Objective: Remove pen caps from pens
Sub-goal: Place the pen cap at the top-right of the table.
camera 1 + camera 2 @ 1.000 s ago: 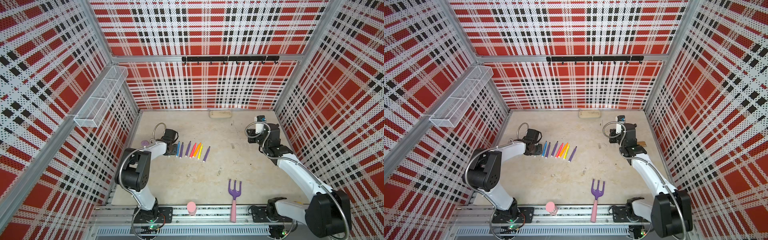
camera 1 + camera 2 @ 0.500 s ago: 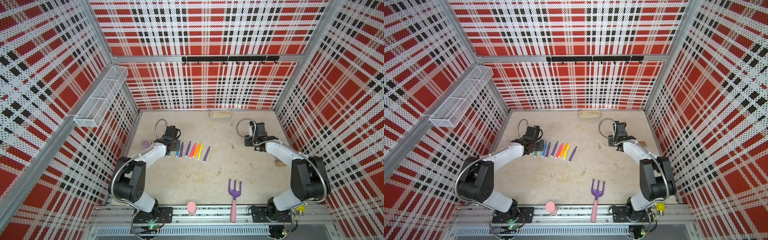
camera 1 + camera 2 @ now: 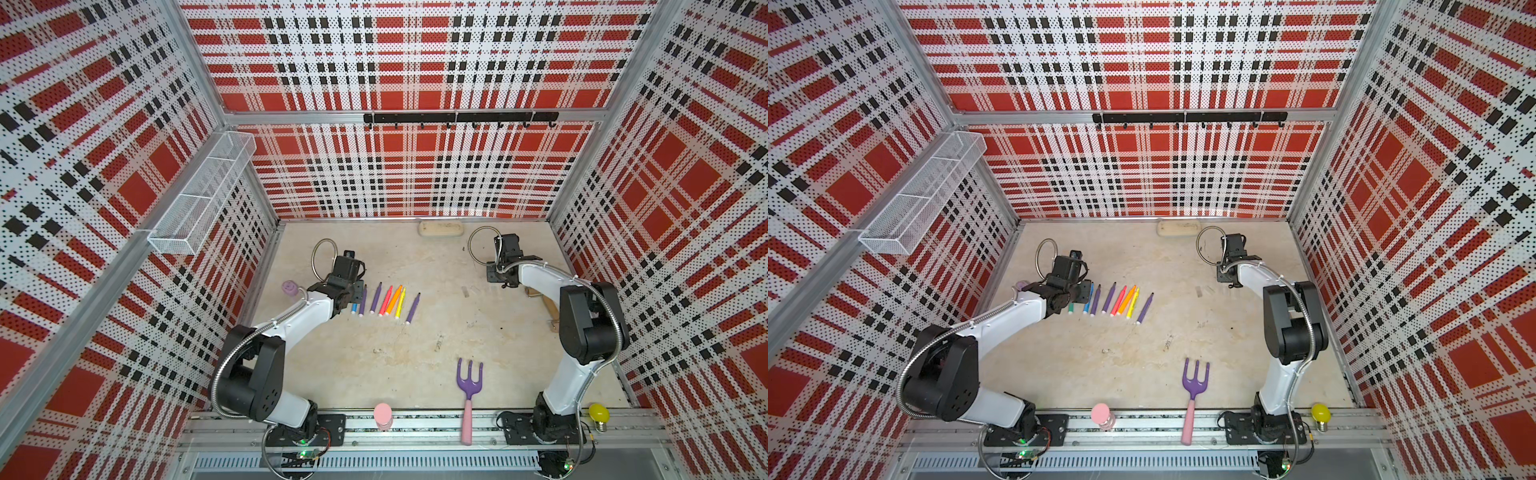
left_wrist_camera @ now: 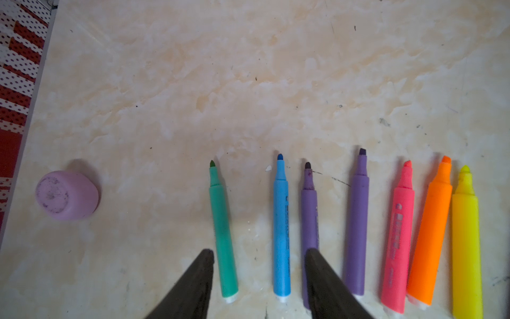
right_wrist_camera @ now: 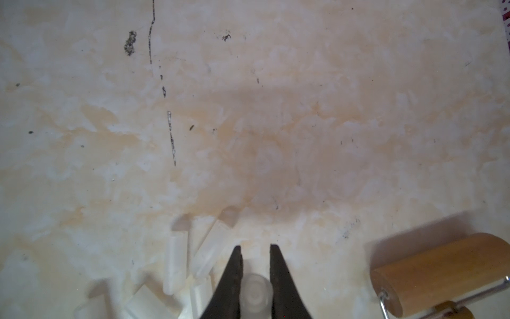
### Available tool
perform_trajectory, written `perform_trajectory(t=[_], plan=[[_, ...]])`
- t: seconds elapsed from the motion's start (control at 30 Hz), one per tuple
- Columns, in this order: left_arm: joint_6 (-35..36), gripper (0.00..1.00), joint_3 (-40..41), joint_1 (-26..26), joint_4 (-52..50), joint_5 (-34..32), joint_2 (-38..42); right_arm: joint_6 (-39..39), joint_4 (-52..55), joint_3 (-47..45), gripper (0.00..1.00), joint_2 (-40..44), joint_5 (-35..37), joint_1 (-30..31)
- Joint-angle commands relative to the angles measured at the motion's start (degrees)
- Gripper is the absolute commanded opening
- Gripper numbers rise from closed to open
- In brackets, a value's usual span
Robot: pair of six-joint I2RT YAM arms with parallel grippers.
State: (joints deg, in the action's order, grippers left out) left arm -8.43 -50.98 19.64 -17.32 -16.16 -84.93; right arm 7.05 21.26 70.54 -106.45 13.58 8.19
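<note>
My right gripper comes down next toward the bare spot below it beside the clear pen caps and releases its cap to join the pile.
Uncapped pens [image 3: 386,299] lie in a row on the pale table. In the left wrist view they run teal [image 4: 223,234], blue [image 4: 281,234], two purple [image 4: 357,234], pink-red [image 4: 398,243], orange [image 4: 430,237] and yellow [image 4: 466,248]. My left gripper [image 4: 258,252] hovers open over the teal and blue pens' rear ends, holding nothing. At the right side of the table my right gripper [image 5: 255,248] is shut on a clear pen cap [image 5: 255,294]. Several more clear pen caps [image 5: 176,259] lie in a loose pile right beside it.
A lilac cup [image 4: 66,196] stands left of the pens near the wall. A wooden roller [image 5: 441,270] lies close to the right gripper. A purple garden fork [image 3: 469,386], a pink object [image 3: 382,415] and a yellow bulb [image 3: 599,413] sit along the front edge. A beige block [image 3: 440,228] lies at the back.
My left gripper has opened and the teal pen now lies at the row's left end. My right arm came down from higher up to the cap pile, still shut on its cap.
</note>
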Motion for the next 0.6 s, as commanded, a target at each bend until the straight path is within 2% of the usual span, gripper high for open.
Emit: perform_trajectory(t=[0.0, 0.23, 0.57], plan=[[0.6, 0.57, 0.6, 0.3, 1.6, -1.5, 2.3, 0.1, -0.1, 1.9, 0.02, -2.2, -1.0, -0.6], [0.6, 0.58, 0.6, 0.4, 1.6, -1.8, 2.7, 0.1, 0.4, 3.1, 0.16, -4.8, -1.5, -1.0], [0.8, 0.58, 0.8, 0.4, 1.9, -1.5, 3.2, 0.0, -0.6, 3.3, 0.24, -6.3, -1.8, -1.5]])
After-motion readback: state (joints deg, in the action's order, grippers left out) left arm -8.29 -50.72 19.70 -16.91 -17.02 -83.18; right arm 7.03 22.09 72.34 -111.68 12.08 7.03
